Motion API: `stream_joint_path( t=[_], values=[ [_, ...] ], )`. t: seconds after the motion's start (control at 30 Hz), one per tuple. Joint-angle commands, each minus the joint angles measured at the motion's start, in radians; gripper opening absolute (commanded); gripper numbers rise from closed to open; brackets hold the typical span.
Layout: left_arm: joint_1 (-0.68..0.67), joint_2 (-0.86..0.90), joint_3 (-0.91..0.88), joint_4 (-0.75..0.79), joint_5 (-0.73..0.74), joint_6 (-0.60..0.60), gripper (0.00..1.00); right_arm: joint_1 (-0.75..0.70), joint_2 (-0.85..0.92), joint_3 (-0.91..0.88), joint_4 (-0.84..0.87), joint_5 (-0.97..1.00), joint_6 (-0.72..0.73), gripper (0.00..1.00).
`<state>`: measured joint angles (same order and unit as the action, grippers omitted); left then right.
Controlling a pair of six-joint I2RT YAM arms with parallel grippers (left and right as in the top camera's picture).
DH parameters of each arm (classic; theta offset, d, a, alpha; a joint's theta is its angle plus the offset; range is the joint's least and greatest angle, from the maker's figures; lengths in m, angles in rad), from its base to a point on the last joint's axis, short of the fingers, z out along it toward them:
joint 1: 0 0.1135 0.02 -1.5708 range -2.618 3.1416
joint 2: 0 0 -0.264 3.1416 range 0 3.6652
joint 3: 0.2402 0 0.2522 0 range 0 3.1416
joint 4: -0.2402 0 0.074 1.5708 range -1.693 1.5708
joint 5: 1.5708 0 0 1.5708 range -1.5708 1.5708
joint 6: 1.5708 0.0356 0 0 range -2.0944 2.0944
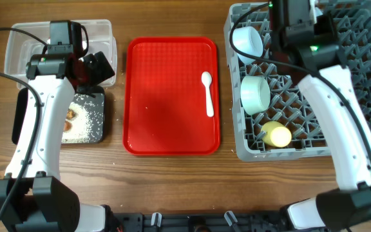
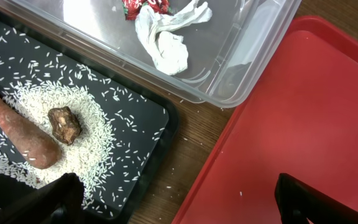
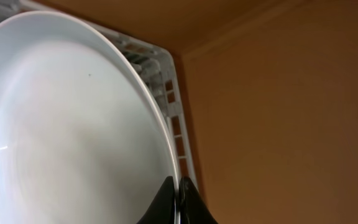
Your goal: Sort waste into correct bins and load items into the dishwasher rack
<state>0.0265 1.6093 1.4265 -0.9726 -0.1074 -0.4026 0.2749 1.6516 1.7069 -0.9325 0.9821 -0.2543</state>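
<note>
I will lower my right gripper until the plate [image 3: 73, 124], already on edge, stands among the rack's empty wires beside the bowls, and let go of the plate's rim, since those pegs are below it.
My right gripper [image 3: 179, 193] is shut on the rim of the white plate [image 3: 73, 124], held on edge over the far end of the grey dishwasher rack [image 1: 359, 77]. Two bowls [image 1: 247, 40] [image 1: 255, 94] and the yellow cup [image 1: 277, 135] sit in the rack. The white spoon [image 1: 208, 93] lies on the red tray [image 1: 166, 116]. My left gripper [image 2: 179, 202] is open and empty above the black tray [image 2: 148, 112], which holds the carrot piece [image 2: 17, 134], brown lump [image 2: 64, 124] and rice [image 2: 104, 149]. The clear tub [image 2: 253, 68] holds the wrapper [image 2: 143, 6] and tissue [image 2: 166, 37].
A strip of bare wood with stray rice grains [image 2: 191, 155] runs between the black tray and the red tray. The left arm [image 1: 44, 129] lies over the black tray in the overhead view. The right arm [image 1: 340, 122] crosses the rack.
</note>
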Motion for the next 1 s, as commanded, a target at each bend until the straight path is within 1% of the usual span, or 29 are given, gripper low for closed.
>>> stream_joint_path(
  t=[0.0, 0.27, 0.37, 0.57, 0.6, 0.67, 0.73, 0.77, 0.8, 0.83, 0.97],
  values=[
    [0.006, -0.005, 0.012, 0.003, -0.006, 0.005, 1.0, -0.032, 0.072, -0.008, 0.02, 0.069, -0.034, 0.04],
    [0.006, -0.005, 0.012, 0.003, -0.006, 0.005, 1.0, -0.071, 0.2, -0.008, 0.035, 0.057, -0.034, 0.04],
    [0.006, -0.005, 0.012, 0.003, -0.006, 0.005, 1.0, -0.071, 0.222, -0.008, 0.035, -0.052, -0.034, 0.04],
    [0.006, -0.005, 0.012, 0.003, -0.006, 0.005, 1.0, -0.071, 0.224, -0.008, 0.051, -0.344, -0.032, 0.04],
    [0.006, -0.005, 0.012, 0.003, -0.006, 0.005, 1.0, -0.071, 0.224, -0.008, 0.057, -0.407, -0.029, 0.08],
    [0.006, -0.005, 0.012, 0.003, -0.006, 0.005, 1.0, -0.072, 0.224, -0.008, 0.063, -0.447, -0.003, 0.33],
    [0.006, -0.005, 0.012, 0.003, -0.006, 0.005, 1.0, -0.072, 0.224, -0.007, 0.068, -0.462, 0.056, 0.63],
    [0.006, -0.005, 0.012, 0.003, -0.006, 0.005, 1.0, -0.072, 0.219, -0.006, 0.066, -0.463, 0.089, 0.82],
    [0.006, -0.005, 0.012, 0.003, -0.006, 0.005, 1.0, -0.072, 0.211, -0.006, 0.064, -0.465, 0.114, 0.93],
    [0.006, -0.005, 0.012, 0.003, -0.006, 0.005, 1.0, -0.072, 0.199, -0.003, 0.058, -0.47, 0.135, 1.0],
    [0.006, -0.005, 0.012, 0.003, -0.006, 0.005, 1.0, -0.072, 0.114, 0.023, 0.038, -0.573, 0.15, 1.0]
  ],
)
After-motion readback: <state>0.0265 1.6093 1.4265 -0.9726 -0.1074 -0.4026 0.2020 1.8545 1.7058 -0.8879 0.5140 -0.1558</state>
